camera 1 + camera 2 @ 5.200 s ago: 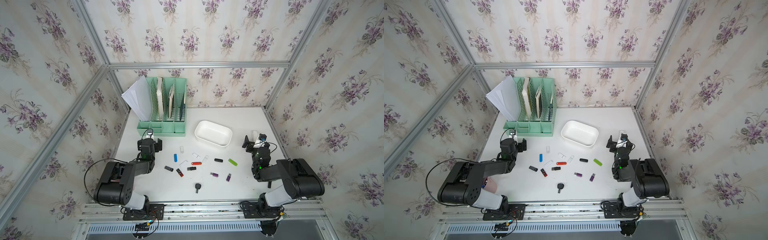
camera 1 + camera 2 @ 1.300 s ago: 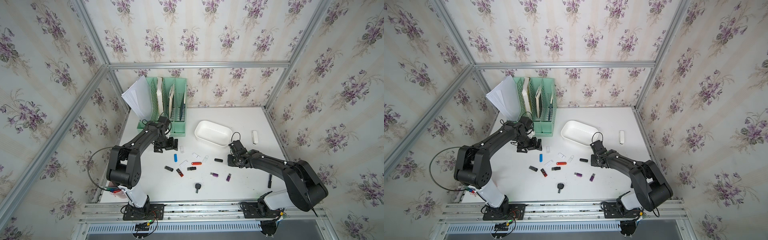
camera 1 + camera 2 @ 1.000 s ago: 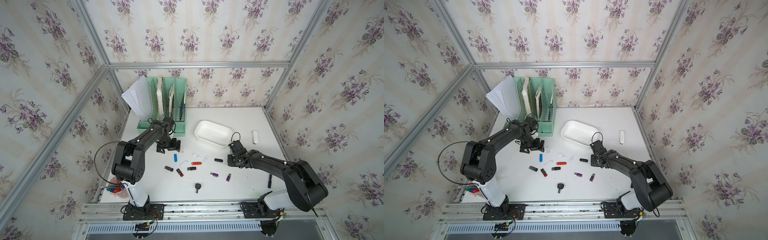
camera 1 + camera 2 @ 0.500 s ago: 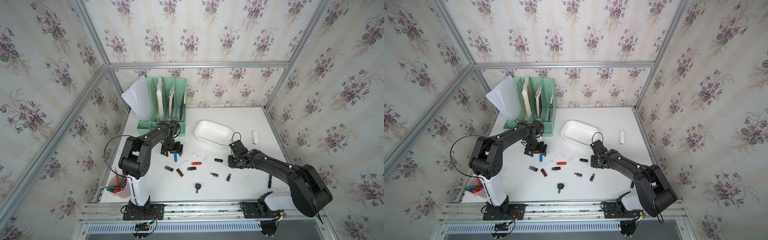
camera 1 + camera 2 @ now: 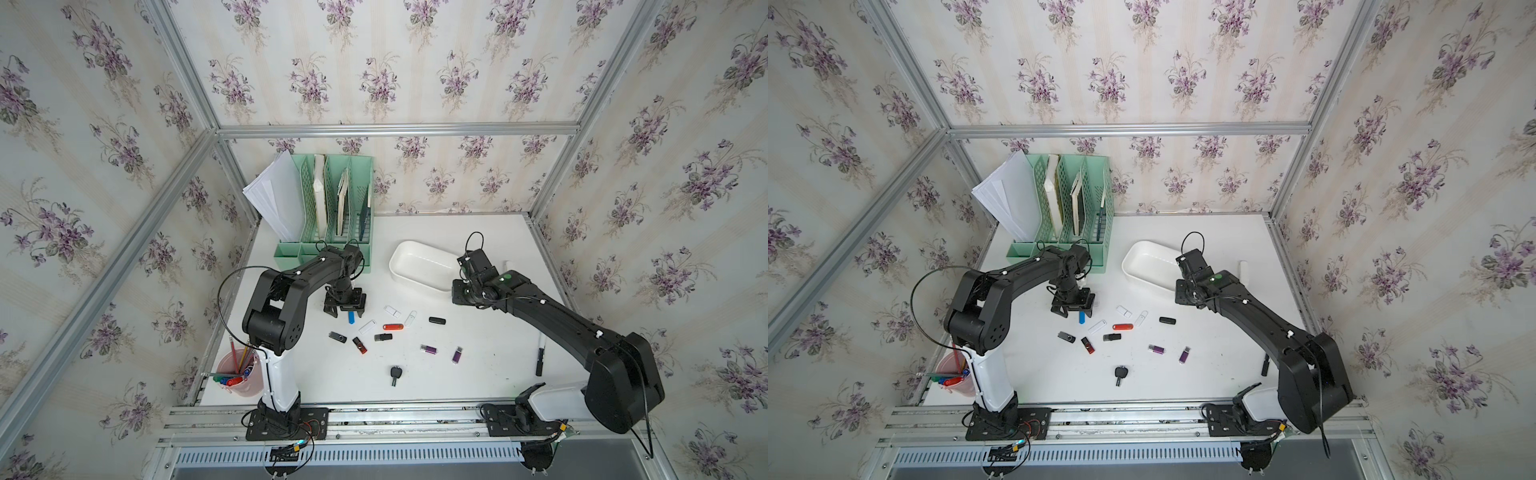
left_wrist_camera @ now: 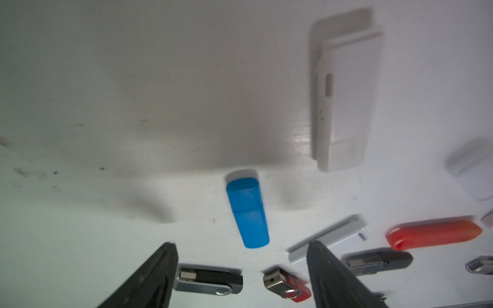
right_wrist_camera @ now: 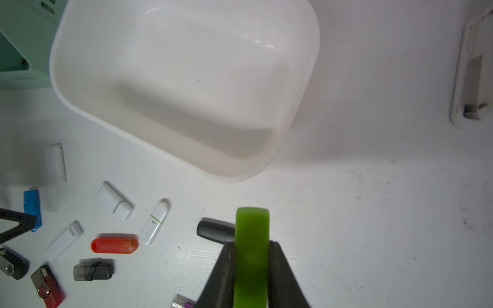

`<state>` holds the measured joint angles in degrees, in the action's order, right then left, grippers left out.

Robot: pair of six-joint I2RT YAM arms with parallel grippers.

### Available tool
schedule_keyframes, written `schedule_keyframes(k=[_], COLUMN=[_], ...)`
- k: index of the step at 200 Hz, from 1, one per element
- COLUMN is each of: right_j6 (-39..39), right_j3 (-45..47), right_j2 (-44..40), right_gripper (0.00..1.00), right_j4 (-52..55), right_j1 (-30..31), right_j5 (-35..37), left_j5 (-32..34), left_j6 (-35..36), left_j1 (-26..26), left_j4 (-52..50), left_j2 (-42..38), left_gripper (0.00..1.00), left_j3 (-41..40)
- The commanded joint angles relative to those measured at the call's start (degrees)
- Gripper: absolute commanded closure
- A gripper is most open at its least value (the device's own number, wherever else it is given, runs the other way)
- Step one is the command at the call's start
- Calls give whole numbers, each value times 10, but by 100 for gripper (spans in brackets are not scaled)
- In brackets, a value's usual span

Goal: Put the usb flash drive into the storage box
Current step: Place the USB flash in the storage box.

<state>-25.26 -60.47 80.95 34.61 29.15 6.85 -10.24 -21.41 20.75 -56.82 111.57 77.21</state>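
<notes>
I should move the green usb flash drive [image 7: 252, 253] outward with my right gripper next, over the storage box's near corner, then lower it and let go, because the storage box's empty bottom is outward of my right gripper.
The storage box [image 5: 415, 266] [image 5: 1150, 262], a shallow white tub, sits empty at the back middle of the table. In the right wrist view my right gripper [image 7: 252, 244] is shut on a green usb flash drive [image 7: 252, 253], held just short of the storage box's [image 7: 186, 80] near corner. In both top views the right gripper [image 5: 463, 289] [image 5: 1183, 293] hangs beside that corner. My left gripper [image 5: 345, 311] [image 6: 241, 248] stands open over the table, a blue flash drive [image 5: 351, 318] [image 6: 248, 213] lying just beyond its fingertips, untouched.
Several more flash drives lie scattered mid-table: red [image 5: 392, 327], black [image 5: 436, 320], purple [image 5: 429, 350], white [image 5: 392, 311]. A mint-green file organizer [image 5: 328, 208] stands at the back left. A pink pen cup [image 5: 239, 372] sits at the front left, a black marker [image 5: 539, 357] at the right.
The left gripper has slid right and towards the front to the blue drive, its jaws narrowing a little. The right gripper has shut on the green drive and moved it towards the back, up to the storage box.
</notes>
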Motion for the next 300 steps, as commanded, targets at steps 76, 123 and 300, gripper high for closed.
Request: schedule_keyframes(k=[76, 123, 300], right_j6=[85, 88, 94], right_j3=[-181, -214, -245], right_j2=[216, 284, 403], right_gripper=[87, 88, 76], right_j4=[-34, -44, -35], right_j1=[-37, -47, -48], right_j5=[-5, -11, 67], left_j5=[24, 27, 41], left_j6=[-10, -19, -35], left_j1=[2, 2, 18], left_j4=[4, 13, 27], left_j2=[9, 9, 10], left_gripper=[21, 25, 40], left_j3=[-2, -6, -13])
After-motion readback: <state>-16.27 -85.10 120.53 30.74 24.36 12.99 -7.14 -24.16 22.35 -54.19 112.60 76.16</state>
